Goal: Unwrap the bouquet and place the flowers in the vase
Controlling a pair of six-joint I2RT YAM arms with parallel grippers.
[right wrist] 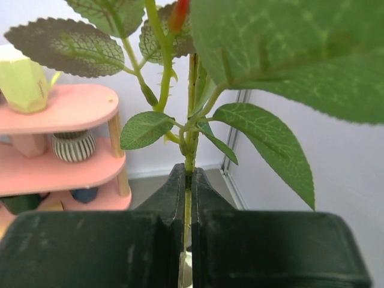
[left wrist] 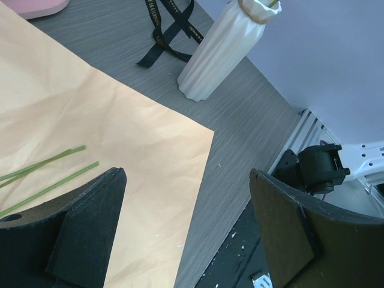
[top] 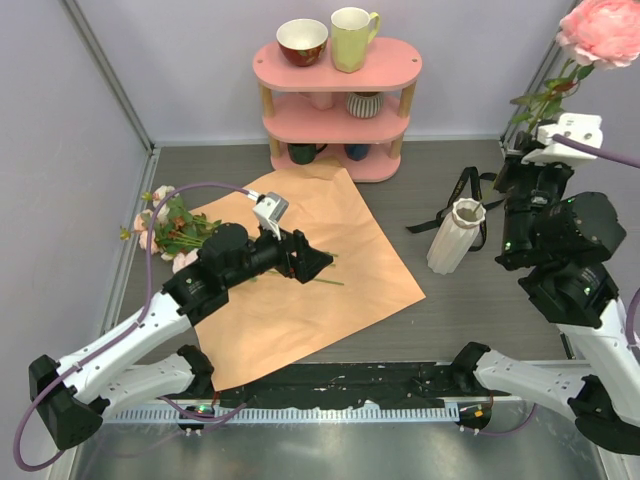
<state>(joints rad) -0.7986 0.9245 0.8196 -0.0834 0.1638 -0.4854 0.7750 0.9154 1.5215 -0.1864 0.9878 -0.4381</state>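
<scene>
My right gripper will next bring the green stem down toward the vase's opening (top: 468, 211) (right wrist: 188, 271) and then release it, because the stem's lower end reaches the vase's rim.
The bouquet is undone: its tan-orange wrapping paper (top: 300, 270) lies flat on the table, and the black ribbon (top: 470, 190) lies beside the vase. Several flowers (top: 168, 228) lie in a heap at the paper's left edge, stems (left wrist: 48, 174) pointing onto the sheet. My left gripper (top: 308, 256) hangs open over the paper with nothing between its fingers (left wrist: 84, 228). The white ribbed vase (top: 455, 236) stands upright right of the paper. My right gripper (right wrist: 188, 180) is shut on the green stem of a pink rose (top: 602, 30), held high to the vase's right.
A pink three-tier shelf (top: 335, 110) stands at the back with a red bowl (top: 301, 42) and a pale yellow mug (top: 352, 38) on top, and a striped cup (right wrist: 72, 146) on the middle tier. Grey walls close in on the left and right.
</scene>
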